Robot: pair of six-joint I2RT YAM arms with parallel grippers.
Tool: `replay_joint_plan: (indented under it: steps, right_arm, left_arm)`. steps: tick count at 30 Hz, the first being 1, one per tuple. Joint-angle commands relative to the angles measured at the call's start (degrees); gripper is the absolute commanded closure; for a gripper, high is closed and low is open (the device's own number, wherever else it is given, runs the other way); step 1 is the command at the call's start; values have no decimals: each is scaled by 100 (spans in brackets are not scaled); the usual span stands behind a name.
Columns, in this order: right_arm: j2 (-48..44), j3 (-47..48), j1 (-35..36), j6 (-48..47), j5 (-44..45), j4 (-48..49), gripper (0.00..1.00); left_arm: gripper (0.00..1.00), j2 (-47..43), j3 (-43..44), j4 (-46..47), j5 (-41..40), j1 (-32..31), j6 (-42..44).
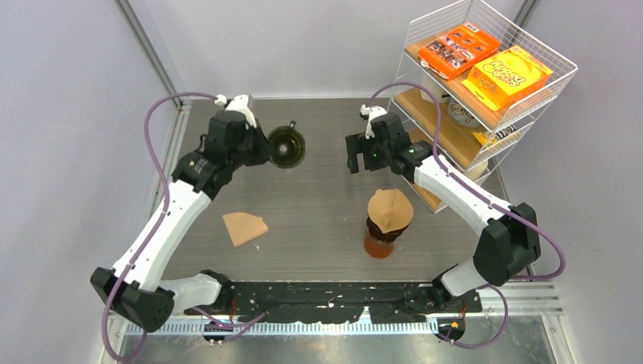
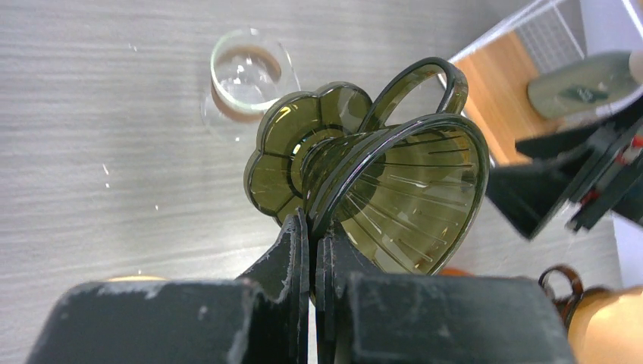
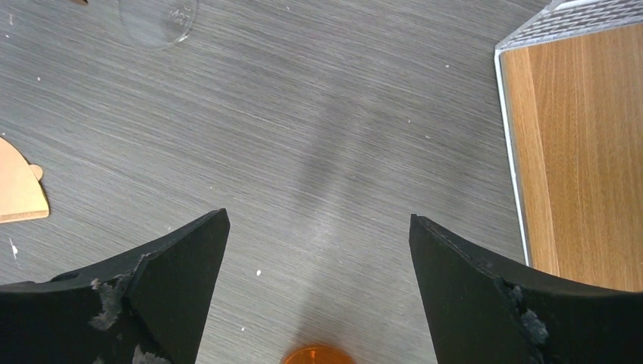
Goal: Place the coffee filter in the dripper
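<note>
The left gripper will next tilt and move down to set the dripper's base on the clear glass's open rim (image 2: 252, 70) and release the dripper, since the dripper still hangs tipped.
A dark green see-through dripper (image 1: 286, 145) hangs above the far left of the table, tipped, with my left gripper (image 2: 313, 227) shut on its rim (image 2: 394, 189). A flat brown coffee filter (image 1: 244, 227) lies on the table nearer the front, and its edge (image 3: 19, 189) shows in the right wrist view. A second brown filter (image 1: 390, 210) sits on a dark holder over an orange base (image 1: 377, 246). My right gripper (image 1: 362, 155) hovers open and empty over bare table (image 3: 318, 224), to the right of the dripper.
A small clear glass (image 2: 246, 76) stands on the table below the dripper. A white wire shelf (image 1: 485, 83) with wooden boards (image 3: 576, 152) and orange boxes (image 1: 506, 76) fills the far right, close to my right arm.
</note>
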Motion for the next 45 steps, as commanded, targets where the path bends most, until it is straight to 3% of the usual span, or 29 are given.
replay_joint_plan:
  steps: [1, 8, 22, 45]
  right_arm:
    - [-19, 200, -46, -113, 47, -81, 4]
    - [-31, 172, -76, -88, 244, -157, 5]
    - [10, 161, -77, -43, 358, -168, 5]
    - [45, 127, -77, -76, 511, -205, 5]
  left_arm:
    - [100, 664, 874, 27, 312, 361, -27]
    - [100, 1935, 2644, -834, 980, 961, 1]
    - [100, 3580, 4387, -2194, 1389, 1348, -241]
    - [97, 4014, 4168, -2035, 1535, 1479, -360]
